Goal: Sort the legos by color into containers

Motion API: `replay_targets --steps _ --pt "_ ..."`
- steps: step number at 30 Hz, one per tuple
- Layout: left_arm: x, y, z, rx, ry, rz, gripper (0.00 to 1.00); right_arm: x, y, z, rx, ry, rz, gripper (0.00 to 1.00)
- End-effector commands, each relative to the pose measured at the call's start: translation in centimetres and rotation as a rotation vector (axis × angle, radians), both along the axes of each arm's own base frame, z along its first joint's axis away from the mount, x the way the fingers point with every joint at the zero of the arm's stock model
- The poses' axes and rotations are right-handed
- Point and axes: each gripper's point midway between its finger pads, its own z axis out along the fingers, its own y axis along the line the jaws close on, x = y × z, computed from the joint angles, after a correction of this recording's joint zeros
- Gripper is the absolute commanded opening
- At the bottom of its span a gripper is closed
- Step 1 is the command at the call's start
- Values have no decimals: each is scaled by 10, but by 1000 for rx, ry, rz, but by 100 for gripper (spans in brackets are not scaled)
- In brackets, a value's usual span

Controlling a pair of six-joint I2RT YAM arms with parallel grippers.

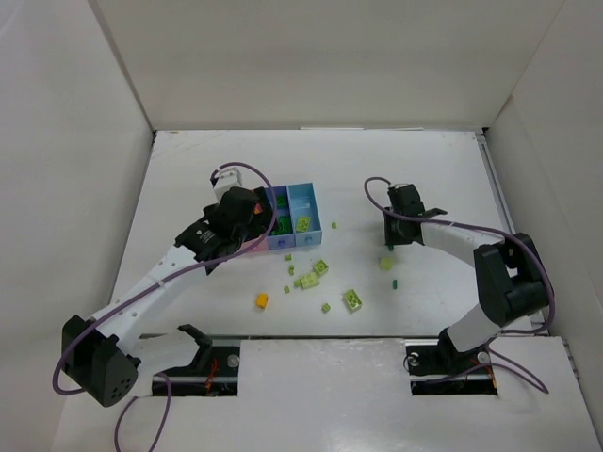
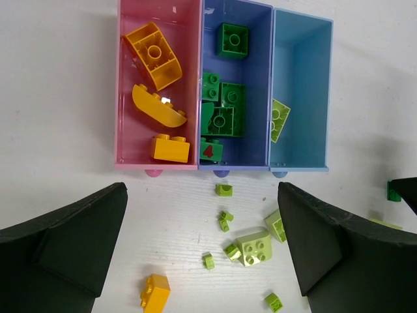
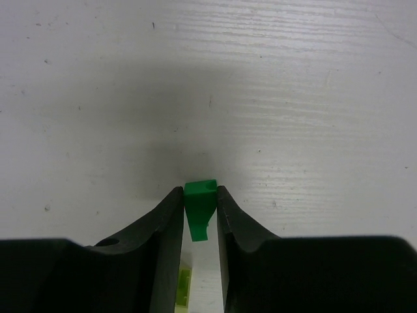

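Note:
I should raise my right gripper next, move it across over the periwinkle bin [image 2: 259,78] of matching green bricks and let go, since that bin is to the gripper's left in the top view.
Three joined bins show in the left wrist view: the pink bin [image 2: 186,39] holds three orange bricks, the periwinkle bin [image 2: 259,78] holds several dark green bricks, and the light blue bin [image 2: 303,65] holds one lime brick [image 2: 279,120]. My left gripper [image 2: 202,195] is open and empty, above loose lime bricks [image 2: 254,248] and an orange brick [image 2: 155,290] in front of the bins. My right gripper [image 3: 199,192] is shut on a small dark green brick [image 3: 200,202], just above the table to the right of the bins [image 1: 389,243].
Loose lime bricks [image 1: 320,268] [image 1: 352,299] [image 1: 387,264] and the orange brick [image 1: 262,300] lie between the arms. White walls enclose the table on three sides. My left arm [image 1: 247,221] covers the pink bin from above.

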Motion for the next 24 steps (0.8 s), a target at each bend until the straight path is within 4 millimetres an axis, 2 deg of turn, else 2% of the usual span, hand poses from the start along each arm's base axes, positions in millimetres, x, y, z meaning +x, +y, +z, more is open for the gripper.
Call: replay_targets --steps 1,8,10,14,15,17,18,19,20,21,22,23,24 --pt "8 0 15 -9 -51 12 100 11 4 13 -10 -26 1 29" --pt "7 2 14 1 -47 19 100 11 3 13 -22 -27 19 17" --pt "8 3 21 -4 -65 26 100 10 4 13 -19 -25 32 15" --pt "7 8 25 -9 -73 35 100 20 25 51 -6 -122 123 12" --pt "6 8 28 -15 -80 35 100 25 42 68 12 -166 158 12" --pt "5 9 31 -22 -90 36 100 28 64 88 24 -215 234 12" --pt "5 9 31 -22 -90 36 100 29 89 108 57 -258 289 12" --pt "5 11 35 -23 -102 43 100 31 101 113 56 -270 322 12" --pt "4 12 33 -25 -94 48 100 32 127 133 76 -314 379 12" --pt "4 13 33 -21 -97 55 100 31 130 126 80 -295 390 12" --pt "2 14 35 -28 -97 61 100 31 155 144 99 -336 443 12" --pt "1 15 33 -23 -89 60 100 32 173 140 109 -330 492 12" --pt "0 17 37 -25 -103 68 100 31 192 145 144 -336 535 12"
